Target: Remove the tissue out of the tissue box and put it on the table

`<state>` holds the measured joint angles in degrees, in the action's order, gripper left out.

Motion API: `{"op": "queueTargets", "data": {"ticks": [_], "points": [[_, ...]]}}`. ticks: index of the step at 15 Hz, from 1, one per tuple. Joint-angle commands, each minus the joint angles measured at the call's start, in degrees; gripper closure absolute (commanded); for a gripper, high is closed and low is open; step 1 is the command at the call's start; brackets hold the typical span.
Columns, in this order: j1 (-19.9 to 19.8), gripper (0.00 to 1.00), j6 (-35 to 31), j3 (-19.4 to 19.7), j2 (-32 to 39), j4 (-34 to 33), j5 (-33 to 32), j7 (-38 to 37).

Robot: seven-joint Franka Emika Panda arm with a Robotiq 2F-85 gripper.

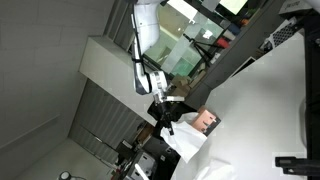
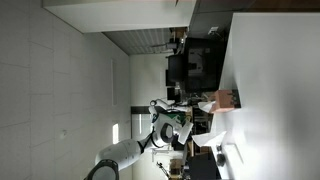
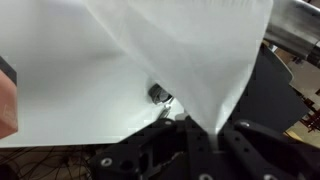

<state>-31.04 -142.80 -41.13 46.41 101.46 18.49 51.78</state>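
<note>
The tissue hangs clear of its box, so my gripper will move away from the tissue box (image 1: 208, 121) and down by the white sheet on the tabletop to release.
The white tissue (image 3: 190, 50) hangs as a wide sheet from my gripper (image 3: 205, 130), which is shut on its narrow end. In both exterior views the picture is rotated. The gripper (image 1: 170, 118) holds the tissue (image 1: 186, 144) beside the tissue box (image 1: 208, 121), a small pinkish box on the white table (image 1: 265, 110). The gripper (image 2: 196, 128), tissue (image 2: 212, 134) and box (image 2: 226, 100) also show in an exterior view. In the wrist view the box (image 3: 6, 100) is just a pink edge at the far left, apart from the tissue.
The white table (image 3: 70, 100) fills most of the wrist view. A small dark metal object (image 3: 160, 95) lies on it close to the tissue. Dark equipment (image 2: 190, 65) and shelving stand beyond the table edge.
</note>
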Motion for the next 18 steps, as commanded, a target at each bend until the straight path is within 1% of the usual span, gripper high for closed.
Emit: {"op": "queueTargets", "data": {"ticks": [1, 7, 13, 16, 18], "points": [[2.4, 1.0, 4.9, 2.9, 1.1, -2.1, 5.0, 3.2], [7.7, 1.0, 9.8, 7.6, 2.0, -3.5, 11.2, 5.9], [14.1, 1.0, 18.3, 12.5, 2.0, -6.1, 15.5, 5.1], [17.4, 1.0, 22.6, 15.9, 2.1, -7.5, 16.9, 4.0], [20.1, 1.0, 24.4, 18.7, 1.8, -8.1, 16.6, 2.0]]}}
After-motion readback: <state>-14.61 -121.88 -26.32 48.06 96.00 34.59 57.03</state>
